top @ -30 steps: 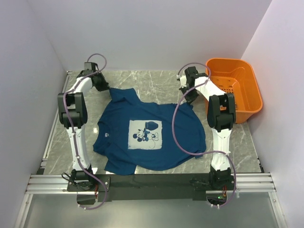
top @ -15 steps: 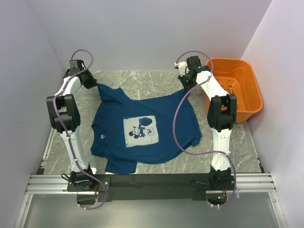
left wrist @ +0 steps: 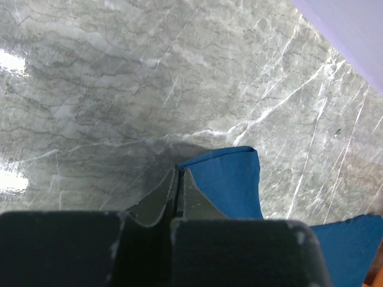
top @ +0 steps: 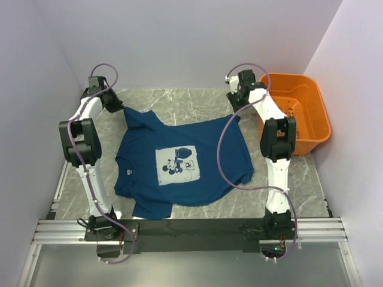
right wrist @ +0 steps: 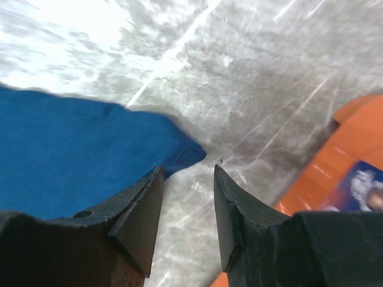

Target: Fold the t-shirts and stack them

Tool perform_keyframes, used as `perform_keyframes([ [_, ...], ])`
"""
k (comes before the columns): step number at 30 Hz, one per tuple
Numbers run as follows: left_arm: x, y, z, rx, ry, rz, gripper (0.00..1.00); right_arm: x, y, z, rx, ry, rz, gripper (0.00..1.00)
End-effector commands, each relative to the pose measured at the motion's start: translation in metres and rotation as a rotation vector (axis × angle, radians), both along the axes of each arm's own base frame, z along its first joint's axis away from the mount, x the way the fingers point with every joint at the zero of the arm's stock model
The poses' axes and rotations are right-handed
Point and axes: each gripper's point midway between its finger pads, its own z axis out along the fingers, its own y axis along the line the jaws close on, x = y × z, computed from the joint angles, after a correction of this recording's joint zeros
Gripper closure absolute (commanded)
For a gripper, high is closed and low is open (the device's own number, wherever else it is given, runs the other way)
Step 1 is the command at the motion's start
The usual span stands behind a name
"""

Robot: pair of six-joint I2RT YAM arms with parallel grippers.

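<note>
The robot's right gripper will next lower onto the shirt's far corner point(top: 236, 118) point(right wrist: 190, 153) by the orange basket and close its fingers, because that corner is below the open fingers.
The dark teal-blue t-shirt point(top: 209, 149) lies spread on the marble table, with its pale print point(top: 177, 165) facing up. My left gripper point(top: 119, 107) is at the shirt's far left corner. In the left wrist view the left gripper point(left wrist: 178, 170) is shut, with the blue fabric point(left wrist: 230, 185) pinched at its tips. My right gripper point(top: 233, 103) is at the shirt's far right corner. In the right wrist view the right gripper point(right wrist: 188, 170) is open and empty. The shirt corner point(right wrist: 90, 143) lies on the table just beyond its left finger.
An orange plastic basket point(top: 317, 125) stands at the right wall, close to the right arm. Its wall shows in the right wrist view point(right wrist: 353, 143), with a blue-and-white printed label on it. Bare marble point(top: 191, 101) lies behind the shirt, and white walls close in on three sides.
Both grippers dragged the shirt away from the bases and to the left, stretching its far edge. The right gripper then shifted slightly, and its jaws now stand open off the corner.
</note>
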Motion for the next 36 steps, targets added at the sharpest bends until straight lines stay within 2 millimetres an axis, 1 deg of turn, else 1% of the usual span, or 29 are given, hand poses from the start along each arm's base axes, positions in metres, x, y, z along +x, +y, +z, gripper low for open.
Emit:
perform_keyframes([
  [1,0.004,0.001,0.035,0.016,-0.083,-0.020,1.00,0.007,-0.010,-0.013,-0.050,0.009,-0.033,0.55],
  [6,0.001,0.001,0.032,0.013,-0.074,-0.019,1.00,0.009,-0.016,-0.027,-0.093,0.032,0.002,0.57],
  [8,0.001,0.001,0.030,0.009,-0.071,-0.018,1.00,0.010,-0.016,-0.028,-0.099,0.032,0.011,0.57],
  [9,0.001,0.001,0.030,0.007,-0.071,-0.018,1.00,0.010,-0.015,-0.032,-0.102,0.039,0.014,0.57],
  [17,-0.001,-0.001,0.026,-0.006,-0.061,-0.018,1.00,0.015,-0.015,-0.044,-0.112,0.045,0.021,0.58],
  [18,-0.001,-0.002,0.026,-0.006,-0.060,-0.020,1.00,0.015,-0.017,-0.048,-0.113,0.052,0.020,0.58],
  [20,-0.002,-0.003,0.025,-0.009,-0.057,-0.022,1.00,0.014,-0.016,-0.050,-0.117,0.058,0.027,0.58],
  [24,-0.002,-0.003,0.027,-0.010,-0.060,-0.020,1.00,0.009,-0.015,-0.057,-0.107,0.090,0.037,0.62],
  [27,-0.002,-0.004,0.029,-0.015,-0.065,-0.025,1.00,0.004,-0.010,-0.059,-0.074,0.109,0.050,0.71],
  [28,-0.001,-0.004,0.029,-0.017,-0.067,-0.027,1.00,0.004,-0.010,-0.057,-0.063,0.107,0.050,0.78],
  [29,0.000,-0.005,0.032,-0.021,-0.073,-0.031,1.00,0.004,-0.008,-0.056,-0.045,0.106,0.054,0.82],
  [30,0.000,-0.008,0.034,-0.032,-0.079,-0.043,1.00,0.006,-0.010,-0.049,-0.037,0.092,0.050,0.86],
  [31,0.001,-0.010,0.037,-0.038,-0.089,-0.051,1.00,0.008,-0.011,-0.046,-0.029,0.075,0.047,0.93],
  [32,0.004,-0.010,0.043,-0.043,-0.103,-0.053,1.00,0.009,-0.009,-0.041,-0.018,0.062,0.052,0.97],
  [33,0.005,-0.013,0.048,-0.051,-0.116,-0.062,1.00,0.013,-0.012,-0.025,-0.011,0.024,0.048,0.98],
  [34,0.006,-0.014,0.052,-0.053,-0.125,-0.066,1.00,0.017,-0.012,-0.016,-0.006,-0.007,0.051,1.00],
  [35,0.010,-0.013,0.061,-0.050,-0.151,-0.065,1.00,0.019,-0.012,-0.007,-0.003,-0.033,0.054,1.00],
  [36,0.011,-0.014,0.065,-0.050,-0.160,-0.067,1.00,0.022,-0.011,0.017,0.010,-0.087,0.055,1.00],
])
